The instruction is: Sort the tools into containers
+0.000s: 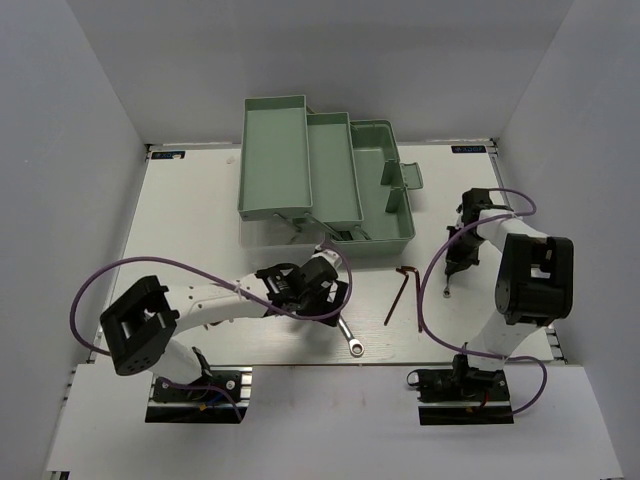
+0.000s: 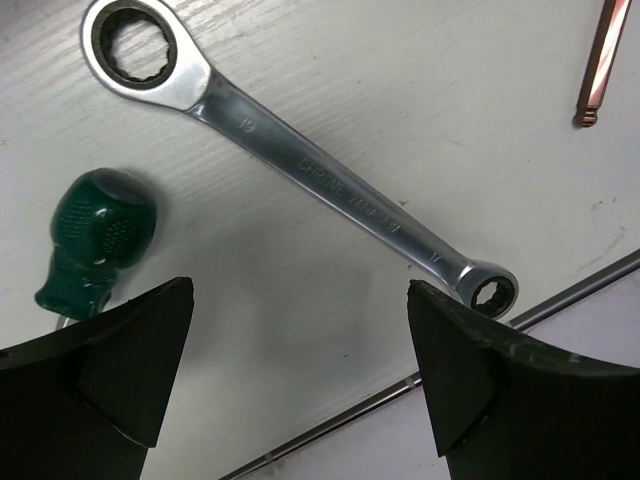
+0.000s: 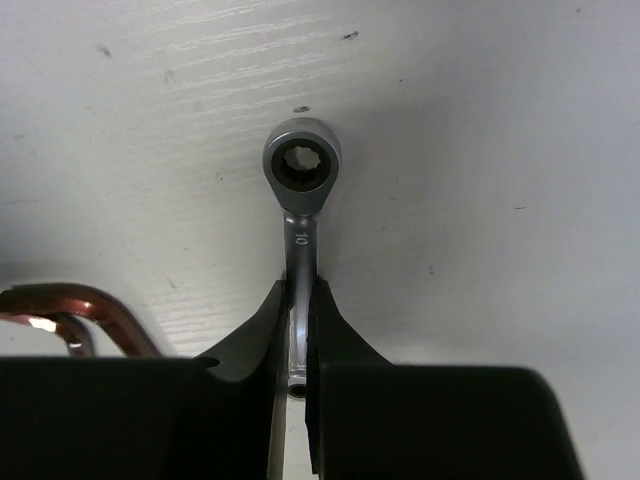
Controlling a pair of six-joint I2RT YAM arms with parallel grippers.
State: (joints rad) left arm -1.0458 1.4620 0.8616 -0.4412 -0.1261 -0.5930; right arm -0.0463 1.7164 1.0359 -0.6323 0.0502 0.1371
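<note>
Since the nearest mint-green tray is open, I will lift my right gripper, carry the wrench outward and to the left in the top view, and release it inside.
A long silver wrench lies diagonally on the white table, and a green-handled screwdriver sits to its left. My left gripper hovers over them, open, with nothing between its fingers. In the top view the left gripper is just below the toolbox, with the long wrench poking out under it. My right gripper is shut on the shank of a short silver wrench, whose ring end points away from me. The right gripper stands right of the toolbox.
Two reddish-brown hex keys lie between the arms; the bend of one shows left of my right fingers, and a tip shows in the left wrist view. The mint-green trays are fanned open. Purple cables loop near both arms.
</note>
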